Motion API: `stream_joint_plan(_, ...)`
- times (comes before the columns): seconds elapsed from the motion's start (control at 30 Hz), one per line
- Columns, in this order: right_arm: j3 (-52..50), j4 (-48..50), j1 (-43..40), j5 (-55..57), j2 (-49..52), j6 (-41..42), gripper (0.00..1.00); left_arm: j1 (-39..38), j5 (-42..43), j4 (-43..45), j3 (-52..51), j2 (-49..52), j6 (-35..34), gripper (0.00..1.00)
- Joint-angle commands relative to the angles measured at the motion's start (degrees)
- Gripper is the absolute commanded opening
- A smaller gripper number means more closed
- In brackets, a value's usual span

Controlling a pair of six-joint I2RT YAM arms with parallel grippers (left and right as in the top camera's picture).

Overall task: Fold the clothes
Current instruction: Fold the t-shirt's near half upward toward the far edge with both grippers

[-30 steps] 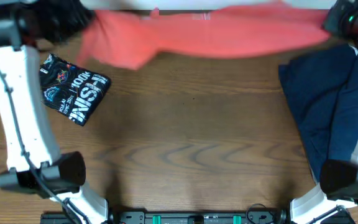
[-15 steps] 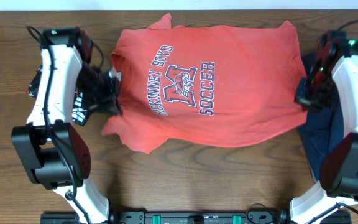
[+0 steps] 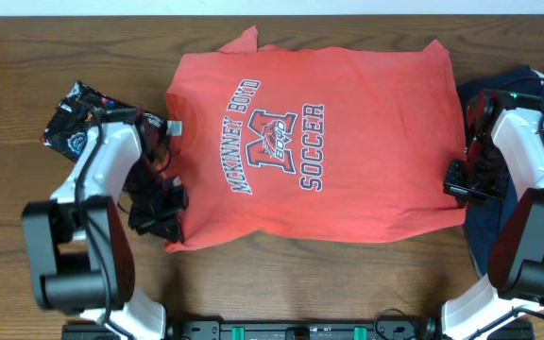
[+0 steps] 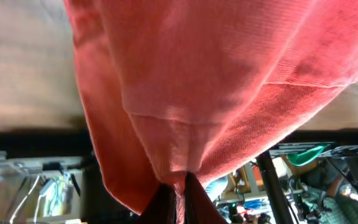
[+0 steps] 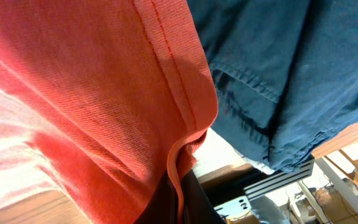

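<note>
My right gripper should next carry the hem's near end outward onto the middle of the T-shirt's right edge (image 3: 455, 130), outward of that gripper, and let it go, because the shirt lies unfolded.
The coral-red T-shirt (image 3: 348, 123) with white block lettering lies spread face up across the middle of the table. My left gripper (image 3: 163, 219) is shut on its near left edge; the pinched red cloth (image 4: 185, 143) fills the left wrist view. My right gripper (image 3: 456, 184) is shut on its right hem, seen as red cloth (image 5: 92, 93) in the right wrist view. A navy blue shirt (image 3: 527, 90) lies under my right arm at the right, also in the right wrist view (image 5: 291, 68). A black white-printed shirt (image 3: 74, 123) lies folded at the left.
The wooden table (image 3: 300, 283) shows bare along the near edge below the shirt. The arm bases stand at the front left (image 3: 74, 274) and front right (image 3: 527, 274).
The red shirt has come down from the far edge and now lies spread flat. Both grippers have moved toward the near side, drawing the cloth along with them.
</note>
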Motion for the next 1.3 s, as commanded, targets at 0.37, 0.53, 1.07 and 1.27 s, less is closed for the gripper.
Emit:
stream_joint_plan(0.37,-0.31,-0.04,-0.28,1.90,0.17,1.64,0.01,0.20,-1.40,0.52,-1.99,-12.96,-2.89,0.06)
stream_joint_plan(0.53,-0.28,7.85,-0.28,-0.85,0.15,-0.13,0.01,1.95,-1.05,11.54,-1.07,-12.96,-4.68,0.06)
stream_joint_plan(1.07,-0.31,35.36,-0.26,-8.31,0.17,-1.44,0.01,4.63,10.95,52.87,-0.57,-11.02,-14.95,0.06)
stream_joint_plan(1.27,-0.31,39.01,-0.22,-8.28,0.48,-1.42,0.01,4.57,10.93,58.47,-0.57,-9.81,-15.34,0.06)
